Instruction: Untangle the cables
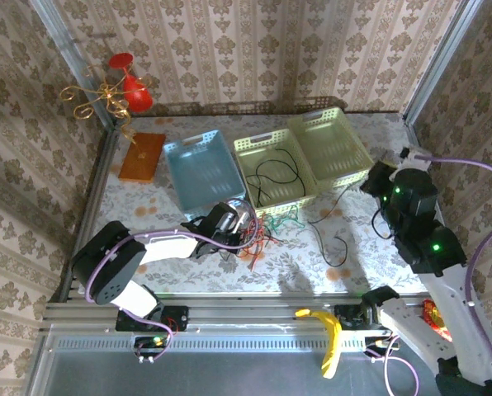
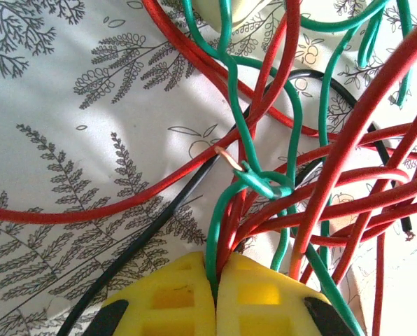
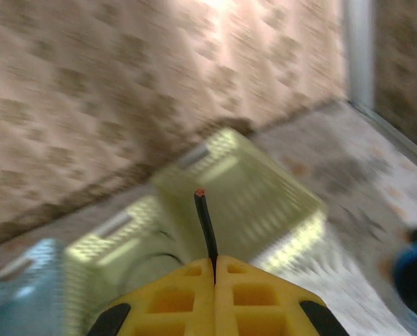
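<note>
I will swing my right gripper across above the middle basket [image 1: 272,172] [image 3: 142,260], lower it and let go of the black cable's end, since a black cable loop already lies there.
A tangle of red and green cables [image 1: 271,227] lies in front of the pale green baskets. My left gripper [image 1: 244,224] sits at its left edge. In the left wrist view the yellow fingers of my left gripper [image 2: 216,269] are shut on a green cable [image 2: 238,119] and a red cable [image 2: 89,210] together, with a black cable [image 2: 145,238] passing just to the left. My right gripper [image 3: 215,260] is shut on a black cable, whose short end [image 3: 206,217] sticks out past the tips. It hangs raised at the right [image 1: 371,181], and the black cable [image 1: 329,205] trails down to the table.
A blue basket [image 1: 201,169] and two pale green baskets [image 1: 267,148] [image 1: 333,144] stand at the back; a black wire loop [image 1: 271,177] lies in the middle one. An orange board [image 1: 143,157] lies at the back left. A banana [image 1: 328,334] rests on the front rail.
</note>
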You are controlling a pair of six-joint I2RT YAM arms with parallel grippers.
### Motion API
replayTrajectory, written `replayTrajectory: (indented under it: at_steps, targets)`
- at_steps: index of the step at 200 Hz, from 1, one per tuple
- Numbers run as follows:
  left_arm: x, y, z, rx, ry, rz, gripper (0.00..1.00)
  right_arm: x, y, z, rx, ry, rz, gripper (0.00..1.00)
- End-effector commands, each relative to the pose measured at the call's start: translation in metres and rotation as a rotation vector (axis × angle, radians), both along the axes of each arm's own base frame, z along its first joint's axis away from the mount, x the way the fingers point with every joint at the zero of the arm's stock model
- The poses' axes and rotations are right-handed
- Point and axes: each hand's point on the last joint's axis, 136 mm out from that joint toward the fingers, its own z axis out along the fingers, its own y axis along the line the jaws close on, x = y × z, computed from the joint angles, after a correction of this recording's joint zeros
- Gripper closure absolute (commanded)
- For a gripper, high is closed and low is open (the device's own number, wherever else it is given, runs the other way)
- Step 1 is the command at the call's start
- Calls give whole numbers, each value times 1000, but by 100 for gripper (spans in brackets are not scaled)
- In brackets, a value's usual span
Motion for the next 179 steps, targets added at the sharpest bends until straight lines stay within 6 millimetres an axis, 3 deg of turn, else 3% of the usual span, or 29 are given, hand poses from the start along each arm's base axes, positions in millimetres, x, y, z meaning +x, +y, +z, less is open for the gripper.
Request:
replayTrajectory:
  at_steps: [1,43,61,79,97,103,132,152,179]
  targets:
    - [-12,8,-25,68,59,-24,100,12,31,61,-42,-165,97,100]
    - [-13,5,-24,72,56,-34,100,56,68,144,-66,-349,159,100]
    - [-13,6,-24,81,52,-30,100,80,84,168,-88,-397,180,100]
    - [-14,8,-23,89,49,-23,100,105,98,177,-115,-411,192,100]
    - [-14,10,-22,92,44,-15,100,130,108,165,-160,-369,188,100]
    - [-14,11,-23,95,44,-13,100,149,115,142,-187,-314,185,100]
    - [-15,14,-22,101,39,-4,100,189,127,54,-250,-105,172,100]
    - [-15,14,-21,106,40,-6,100,203,131,-19,-265,46,159,100]
    - [-15,14,-21,112,39,-16,100,207,131,-117,-286,280,147,100]
